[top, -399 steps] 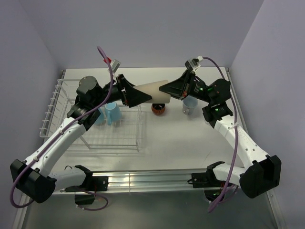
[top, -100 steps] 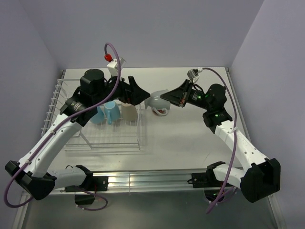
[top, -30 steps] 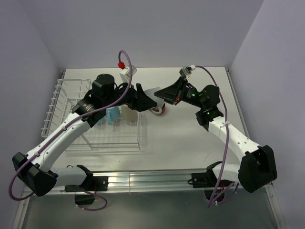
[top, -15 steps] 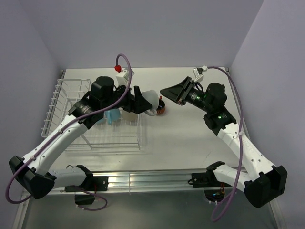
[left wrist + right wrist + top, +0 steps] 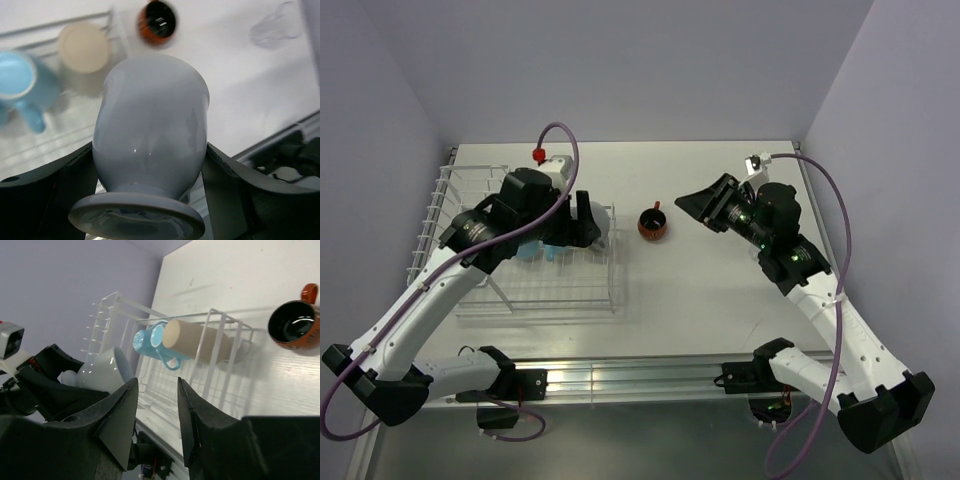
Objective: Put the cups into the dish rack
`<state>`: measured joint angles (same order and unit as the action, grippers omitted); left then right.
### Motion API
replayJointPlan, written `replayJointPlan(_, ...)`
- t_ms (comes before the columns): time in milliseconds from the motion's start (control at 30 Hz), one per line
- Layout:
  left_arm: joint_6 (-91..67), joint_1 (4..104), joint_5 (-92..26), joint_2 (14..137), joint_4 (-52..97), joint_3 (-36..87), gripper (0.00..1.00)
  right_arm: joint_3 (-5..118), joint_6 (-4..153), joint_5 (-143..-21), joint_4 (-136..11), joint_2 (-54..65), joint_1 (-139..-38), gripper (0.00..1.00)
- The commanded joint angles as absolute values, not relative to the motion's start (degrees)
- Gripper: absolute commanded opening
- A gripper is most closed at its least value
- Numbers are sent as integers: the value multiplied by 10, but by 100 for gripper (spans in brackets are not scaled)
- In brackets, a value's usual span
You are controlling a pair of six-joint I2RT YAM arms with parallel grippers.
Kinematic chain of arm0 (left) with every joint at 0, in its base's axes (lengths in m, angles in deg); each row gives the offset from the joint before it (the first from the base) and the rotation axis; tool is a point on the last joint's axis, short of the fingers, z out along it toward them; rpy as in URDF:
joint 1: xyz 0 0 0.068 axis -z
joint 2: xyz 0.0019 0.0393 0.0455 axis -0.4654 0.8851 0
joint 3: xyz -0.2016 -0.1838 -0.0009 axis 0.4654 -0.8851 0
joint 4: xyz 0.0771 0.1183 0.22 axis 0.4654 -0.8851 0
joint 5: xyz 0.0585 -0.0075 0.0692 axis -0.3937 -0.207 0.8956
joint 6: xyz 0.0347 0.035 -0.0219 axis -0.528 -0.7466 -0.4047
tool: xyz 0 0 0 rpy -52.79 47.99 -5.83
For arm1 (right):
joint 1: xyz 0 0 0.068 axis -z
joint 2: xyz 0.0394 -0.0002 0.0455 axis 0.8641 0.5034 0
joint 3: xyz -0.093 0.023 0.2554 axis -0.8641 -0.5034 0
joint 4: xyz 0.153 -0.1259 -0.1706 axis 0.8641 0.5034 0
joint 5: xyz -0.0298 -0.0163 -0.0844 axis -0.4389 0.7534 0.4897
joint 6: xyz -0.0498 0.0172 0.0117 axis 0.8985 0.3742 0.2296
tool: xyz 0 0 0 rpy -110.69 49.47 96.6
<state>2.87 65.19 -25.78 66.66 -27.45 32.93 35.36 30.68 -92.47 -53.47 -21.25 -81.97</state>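
My left gripper holds the cup and should next move it back and down to the near part of the rack's wire bottom and let it go. That part is bare beside the light blue cups.
My left gripper [image 5: 586,224] is shut on a pale blue-grey footed cup [image 5: 604,231], held on its side above the right end of the white wire dish rack [image 5: 435,215]. In the left wrist view the cup [image 5: 150,115] fills the space between the fingers [image 5: 70,180]. Two light blue cups [image 5: 152,340] and a cream cup [image 5: 192,340] lie in the rack. A red-orange cup [image 5: 653,223] stands on the table right of the rack. My right gripper [image 5: 692,203] is open and empty, right of the red-orange cup.
The rack's raised end with prongs [image 5: 445,185] is at the far left. The table's right edge [image 5: 820,230] runs behind the right arm. A metal rail [image 5: 630,375] runs along the near edge.
The right gripper let go of the pale cup and drew back to the right. The left gripper took the cup and carried it left over the rack.
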Motion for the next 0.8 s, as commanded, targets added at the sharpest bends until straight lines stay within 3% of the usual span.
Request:
replayJointPlan(0, 41, 654, -157, 660, -340, 358, 0, 376, 345, -877, -508, -227, -817, 45)
replayJointPlan(233, 75, 649, -106, 692, -396, 339, 0, 357, 355, -881, -515, -224, -817, 45)
replayJointPlan(767, 145, 594, -84, 689, -367, 186, 0, 330, 350, -904, -546, -205, -817, 45)
